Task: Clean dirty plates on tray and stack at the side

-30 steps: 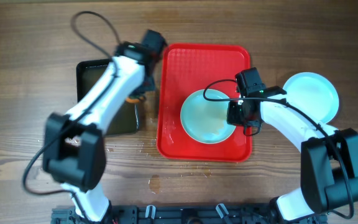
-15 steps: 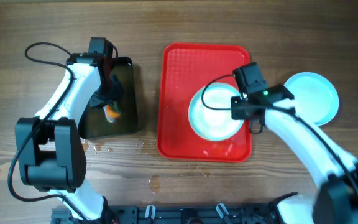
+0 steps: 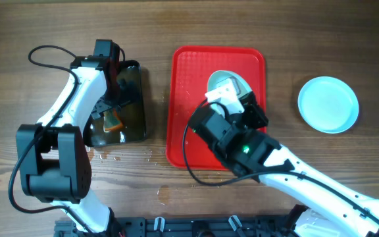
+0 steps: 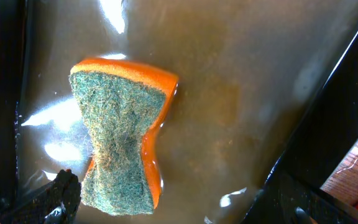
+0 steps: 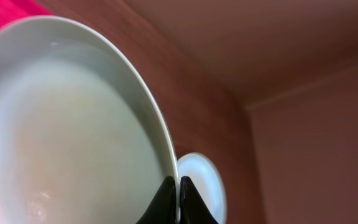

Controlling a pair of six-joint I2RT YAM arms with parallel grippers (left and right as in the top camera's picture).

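The robot should next carry the plate in its right gripper to the right in the overhead view and down onto the second plate (image 3: 328, 104) (image 5: 202, 182), because it lies flat for stacking.
My right gripper (image 5: 176, 199) is shut on the rim of a pale blue plate (image 5: 67, 130), which it holds tilted on edge. From overhead this plate (image 3: 224, 80) shows above the red tray (image 3: 186, 85), partly hidden by the raised right arm. A second plate (image 3: 328, 104) lies flat on the table to the right of the tray, and it also shows behind the held plate as a pale disc (image 5: 202, 180). My left gripper (image 4: 179, 208) stands open over the black water tray (image 3: 135, 71). An orange sponge (image 4: 120, 130) with a green scouring face lies in the water between its fingers, untouched.
The black tray (image 4: 328, 124) holds brownish water and stands left of the red tray. Water drops lie on the wooden table (image 3: 156, 158) in front of both trays. The right arm (image 3: 242, 145) hangs high over the red tray's front half.
My left gripper has opened and let the sponge go into the black tray's water. My right arm has lifted the plate off the red tray and tilted it on edge.
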